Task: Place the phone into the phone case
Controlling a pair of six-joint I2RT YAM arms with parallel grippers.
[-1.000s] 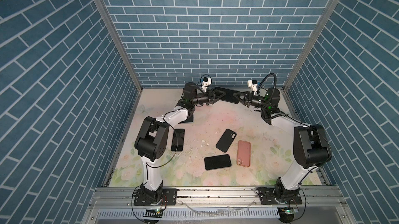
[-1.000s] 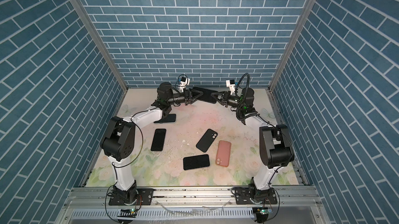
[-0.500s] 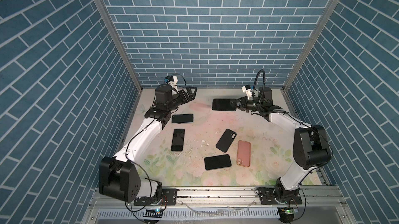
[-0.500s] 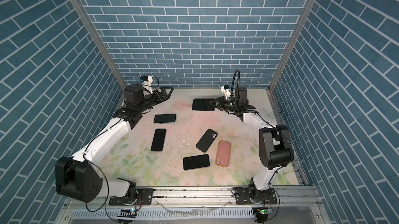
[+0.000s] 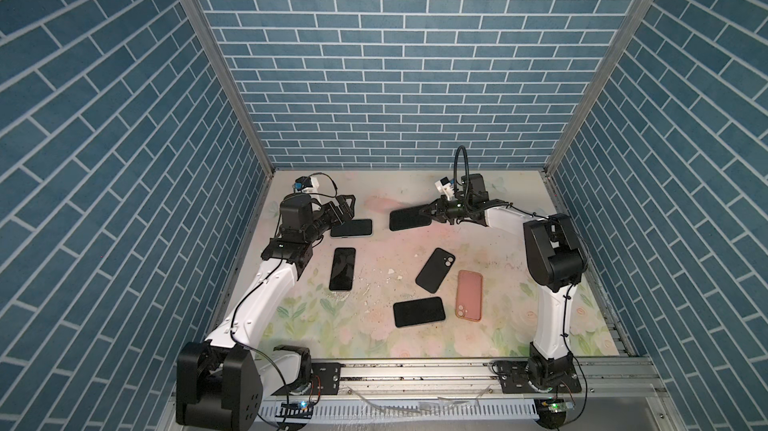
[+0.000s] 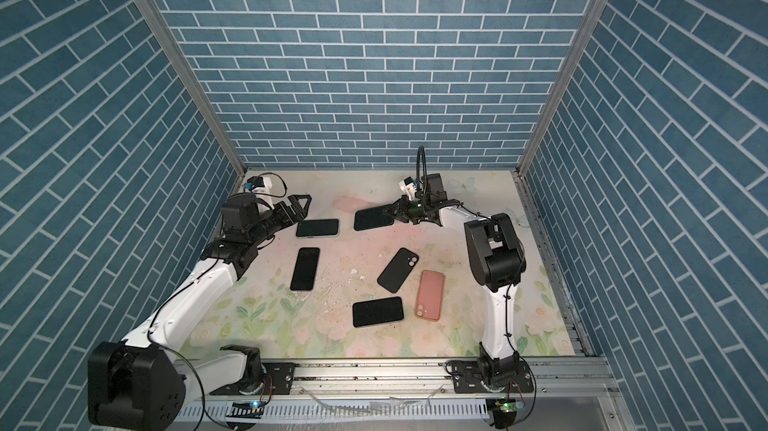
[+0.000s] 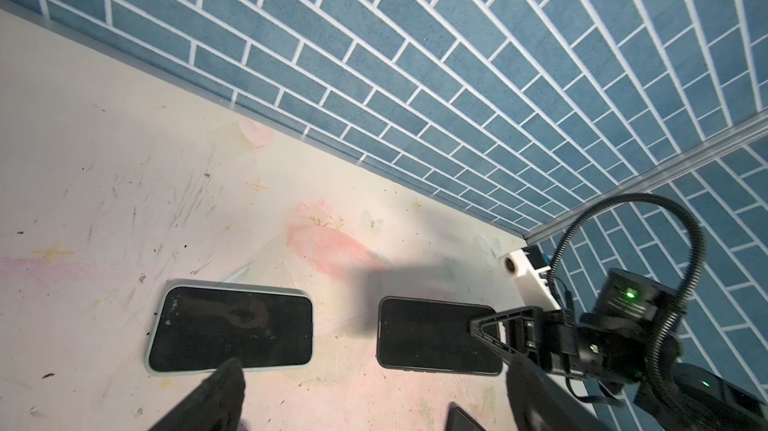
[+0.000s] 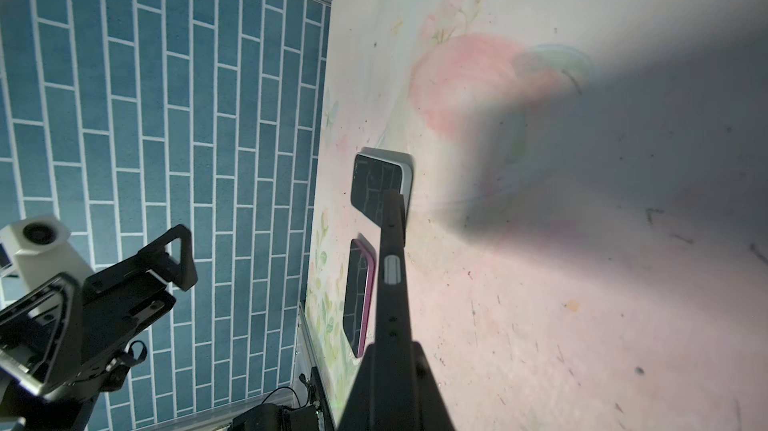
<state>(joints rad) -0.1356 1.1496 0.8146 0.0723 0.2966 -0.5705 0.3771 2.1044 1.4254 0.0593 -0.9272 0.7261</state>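
Observation:
The black phone's end comes down with my right gripper toward the pale-edged phone next, for release on the bare tabletop beside it, since that spot lies clear.
A black phone with a dark rim is held level above the back of the table, and my right gripper is shut on its right short end. I cannot tell whether that rim is a case. The left wrist view shows this phone screen up, and the right wrist view shows it edge-on between the shut fingers. My left gripper stands open and empty at the back left, just above a phone in a pale case. A black phone case lies back up mid-table.
A pink case lies back up beside a black phone at the front middle. Another dark phone lies on the left, near my left arm. Blue brick walls close in the floral table on three sides.
My left gripper opened, let go of the black phone and drew back to the left. My right gripper kept the phone and brought it lower, a little to the left.

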